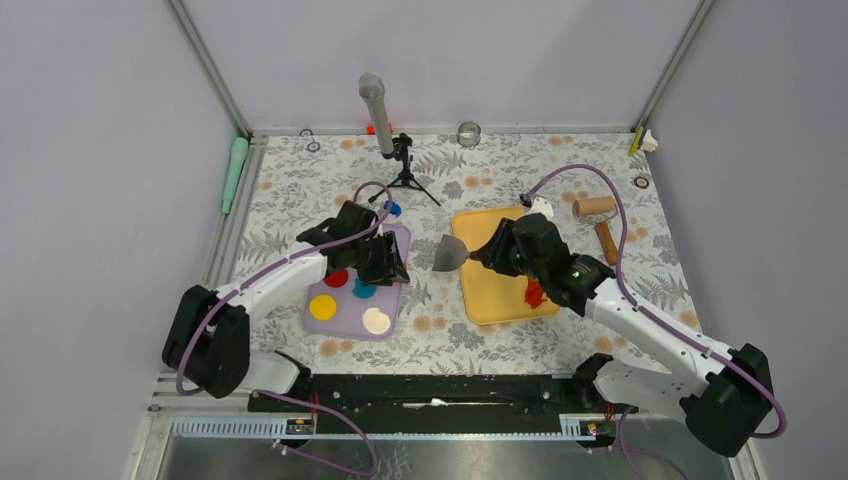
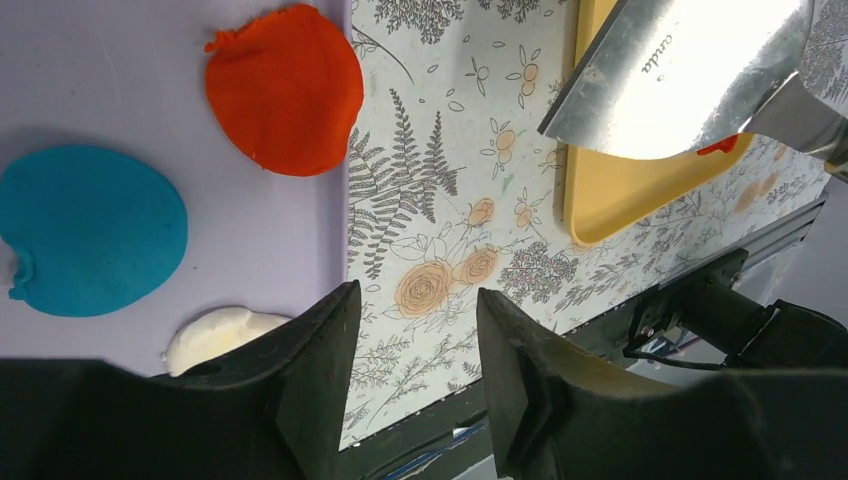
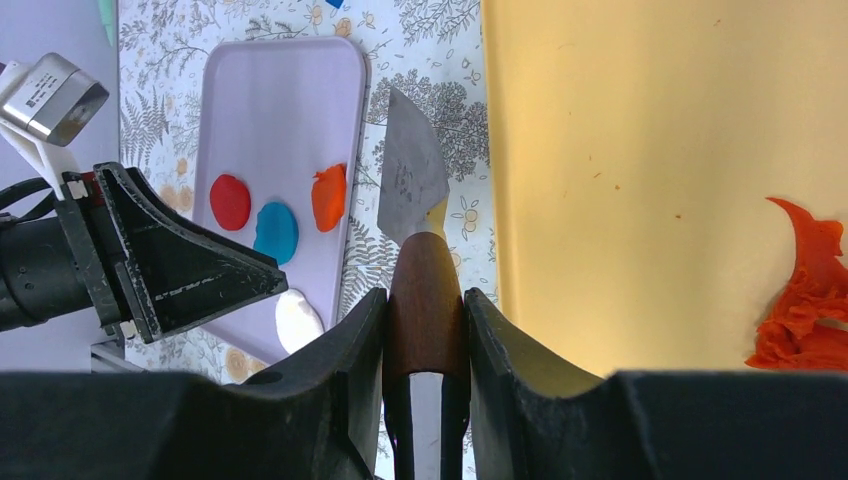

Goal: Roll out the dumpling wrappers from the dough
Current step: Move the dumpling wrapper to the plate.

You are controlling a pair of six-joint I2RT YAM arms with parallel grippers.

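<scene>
The scraper (image 3: 410, 170) goes outward and down in my right gripper next, for release on the clear spot on the cloth beyond the yellow tray, outward of the gripper.
Two red dumpling wrappers lie on the purple tray (image 1: 345, 328): a round one (image 3: 230, 200) and an orange-red one (image 2: 285, 88) at the tray's right edge. The lump of red dough (image 1: 534, 294) sits on the yellow tray (image 1: 500, 300). My left gripper (image 2: 418, 310) hangs open and empty over the floral cloth just right of the purple tray. My right gripper (image 3: 425, 300) is shut on the wooden handle of a metal scraper (image 3: 410, 170). The scraper's blade (image 1: 450, 253) points left across the gap between the two trays.
Blue (image 1: 364, 290), yellow (image 1: 322, 307) and cream (image 1: 377, 320) discs share the purple tray. A rolling pin (image 1: 600, 225) lies right of the yellow tray. A microphone on a small tripod (image 1: 385, 120), a glass jar (image 1: 469, 133) and a green tool (image 1: 234, 170) stand along the back and left.
</scene>
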